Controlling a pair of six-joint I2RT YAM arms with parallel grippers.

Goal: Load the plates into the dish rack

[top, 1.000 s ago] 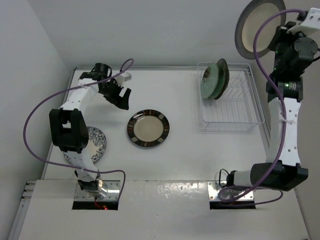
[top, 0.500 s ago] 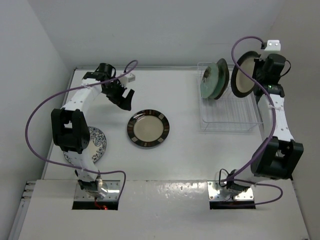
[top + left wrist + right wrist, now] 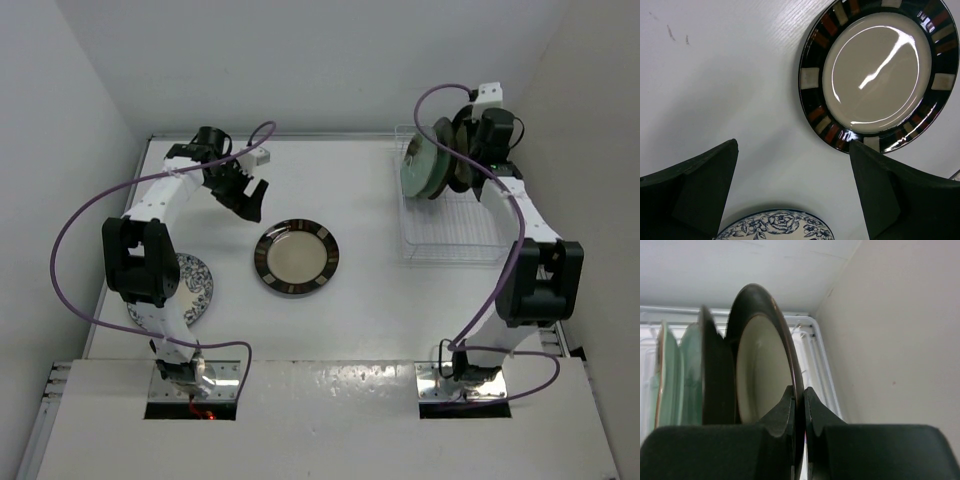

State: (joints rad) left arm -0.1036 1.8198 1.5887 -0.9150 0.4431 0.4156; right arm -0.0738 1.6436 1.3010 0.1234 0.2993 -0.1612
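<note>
The other dark-rimmed plate stands down and to the left of my right gripper in the top view, so my right gripper next needs to move there and release the cream plate's rim alongside it.
My right gripper [image 3: 800, 400] is shut on the rim of a cream plate with a dark grey rim [image 3: 765, 370], held upright over the dish rack [image 3: 462, 225]. Just left of it in the rack stand another dark-rimmed plate [image 3: 715, 375] and two mint-green plates [image 3: 420, 168]. From above, the right gripper [image 3: 476, 150] is at the rack's back right. A cream plate with a brown patterned rim [image 3: 296, 257] lies flat mid-table. A white-blue floral plate [image 3: 192, 288] lies at the left, partly under the left arm. My left gripper [image 3: 792, 165] hangs open and empty above the table between those two plates.
The right wall [image 3: 895, 355] stands close beside the rack and the held plate. The rack's front rows of tines [image 3: 465, 240] hold nothing. A purple cable [image 3: 75, 220] loops out from the left arm.
The right arm has swung the dark-rimmed plate down from high at the upper right into the rack, beside the standing plates. The left arm has hardly moved.
</note>
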